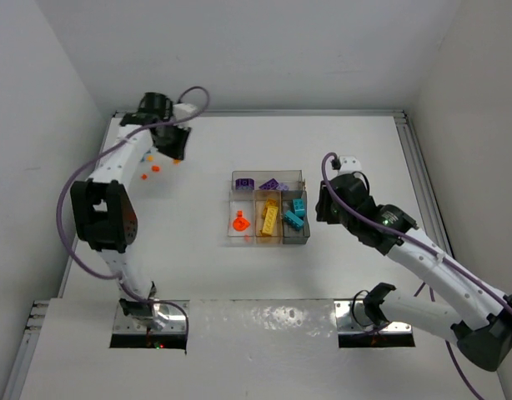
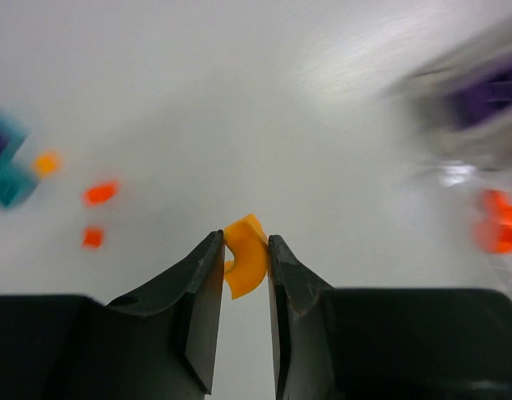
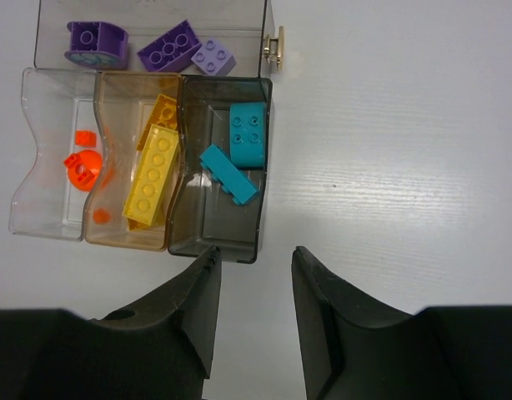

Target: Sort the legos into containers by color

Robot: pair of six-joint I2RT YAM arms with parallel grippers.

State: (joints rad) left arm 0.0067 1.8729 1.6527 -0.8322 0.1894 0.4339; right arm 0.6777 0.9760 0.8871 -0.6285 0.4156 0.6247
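The tray's middle bin (image 1: 269, 217) holds the yellow legos. I should move my left gripper back and to the right in the top view, over them, and let go.
My left gripper (image 2: 246, 240) is shut on a small orange-yellow curved lego (image 2: 249, 265), held well above the table at the far left (image 1: 174, 153). Loose orange legos (image 2: 100, 192) and a blurred teal one (image 2: 7, 178) lie near it; orange bits also show in the top view (image 1: 155, 167). The clear tray (image 1: 233, 177) sits mid-table. Its long bin holds purple legos (image 3: 168, 47). Its three bins hold orange (image 3: 81, 169), yellow (image 3: 153, 175) and teal (image 3: 246, 136). My right gripper (image 3: 254, 254) is open and empty, just off the teal bin's near corner.
A small brass-coloured knob (image 3: 277, 46) sticks out at the tray's long bin end. A metal rail (image 1: 414, 158) runs along the table's right edge. White walls close in the back and sides. The left arm's purple cable (image 1: 72, 187) loops beside it.
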